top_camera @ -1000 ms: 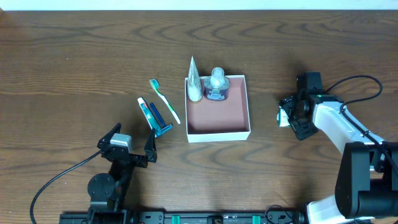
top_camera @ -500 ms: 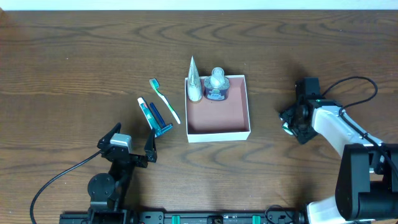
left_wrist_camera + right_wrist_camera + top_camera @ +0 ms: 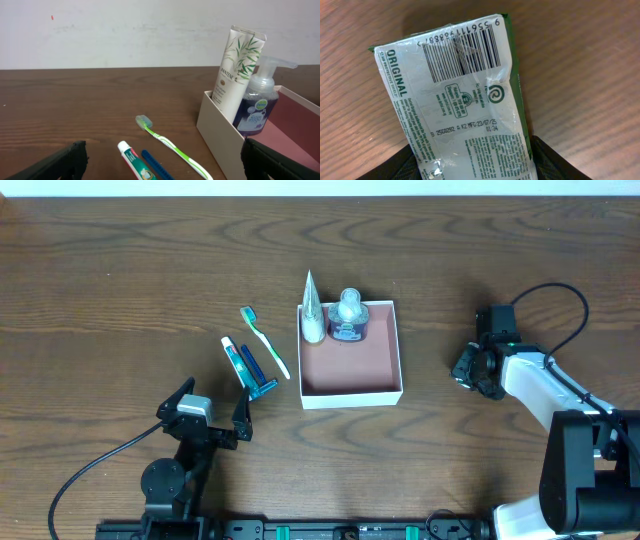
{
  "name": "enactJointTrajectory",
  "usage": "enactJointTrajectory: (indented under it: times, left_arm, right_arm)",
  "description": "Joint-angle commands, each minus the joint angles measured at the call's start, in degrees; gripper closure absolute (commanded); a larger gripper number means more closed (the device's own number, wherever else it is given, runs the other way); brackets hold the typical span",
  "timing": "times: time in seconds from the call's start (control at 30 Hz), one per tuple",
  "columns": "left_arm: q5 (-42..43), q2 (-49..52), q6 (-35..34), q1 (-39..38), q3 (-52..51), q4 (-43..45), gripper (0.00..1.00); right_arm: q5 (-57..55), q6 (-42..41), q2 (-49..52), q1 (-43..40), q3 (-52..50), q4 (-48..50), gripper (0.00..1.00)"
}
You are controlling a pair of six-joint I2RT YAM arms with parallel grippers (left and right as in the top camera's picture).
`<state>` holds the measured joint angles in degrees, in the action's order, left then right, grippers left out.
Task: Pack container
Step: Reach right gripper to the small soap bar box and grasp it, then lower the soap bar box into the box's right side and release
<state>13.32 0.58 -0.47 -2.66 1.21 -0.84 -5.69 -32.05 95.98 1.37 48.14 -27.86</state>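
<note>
The bottom of the box is bare beside the purple pump bottle, so my right gripper will go up, carry the soap packet over the box's side, go down and let go of it there.
The container is a white square box with a pink inside, at the table's middle; it also shows in the left wrist view. A white Pantene tube and a purple pump bottle stand in its far-left corner. My right gripper is to the right of the box, low over the table. In the right wrist view its fingers are shut on a green and white soap packet. My left gripper is open and empty near the front edge.
A green toothbrush, a toothpaste tube and a blue stick lie on the table left of the box, in front of my left gripper. Most of the box floor is bare. A black cable loops behind the right arm.
My right gripper has turned and come down over the soap packet, which showed white at its left a second ago and is now mostly covered in the overhead view. The left arm has not moved.
</note>
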Motion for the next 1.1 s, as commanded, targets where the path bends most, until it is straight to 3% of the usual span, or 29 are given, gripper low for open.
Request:
enactJointTrajectory:
  times: [0.0, 0.2, 0.63, 0.87, 1.07]
  left_arm:
    - [0.61, -0.35, -0.72, 0.35, -0.98, -1.95, 0.02]
    - [0.61, -0.35, -0.72, 0.35, -0.98, -1.95, 0.02]
    - [0.61, -0.35, -0.72, 0.35, -0.98, -1.95, 0.02]
    - [0.59, -0.35, -0.72, 0.35, -0.98, -1.95, 0.02]
    - [0.61, -0.35, -0.72, 0.35, -0.98, -1.95, 0.02]
  right_arm:
    - [4.59, 6.86, 0.87, 0.31, 1.11, 0.26, 0.51]
    - [23.28, 17.68, 0.87, 0.31, 7.21, 0.2, 0.49]
    - [48.68, 19.32, 0.0, 0.42, 16.09, 1.79, 0.49]
    - [51.52, 16.61, -2.69, 3.3, 16.61, 3.26, 0.49]
    - [42.88, 6.19, -2.75, 9.25, 16.59, 3.34, 0.5]
